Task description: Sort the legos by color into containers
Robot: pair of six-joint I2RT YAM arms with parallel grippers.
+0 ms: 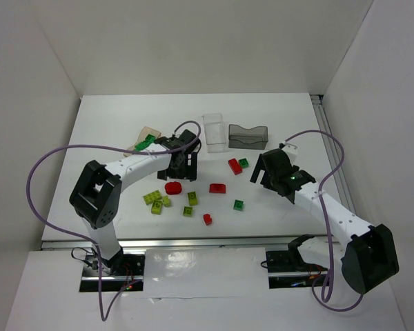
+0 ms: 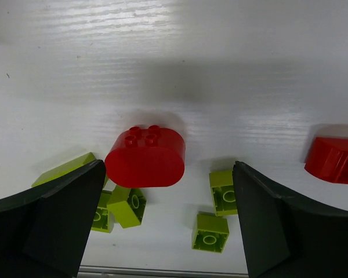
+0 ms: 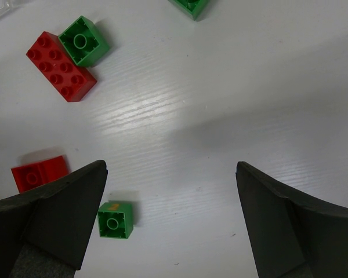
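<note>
Next, my left gripper shifts left in the wrist view and down around the rounded ends of the red oval brick (image 1: 173,187) (image 2: 145,159), which lies off-center that way.
Three containers stand at the back: tan wood (image 1: 150,132) holding a dark green brick (image 1: 145,143), clear plastic (image 1: 214,131), and smoky grey (image 1: 248,136). My left gripper (image 1: 177,172) is open and empty, hovering just behind a red oval brick (image 1: 173,187). In the left wrist view that brick (image 2: 145,157) lies between and ahead of the open jaws (image 2: 169,220), with lime bricks (image 2: 210,233) below it. My right gripper (image 1: 261,176) is open and empty. In the right wrist view (image 3: 171,220) a small green brick (image 3: 115,219) lies by its left finger.
Loose bricks lie mid-table: a long red brick (image 1: 234,165) touching a green one (image 1: 243,163), a red one (image 1: 217,187), a green one (image 1: 239,204), a small red one (image 1: 208,219), and several lime ones (image 1: 155,201). The table's front edge (image 1: 193,241) is close in front of them.
</note>
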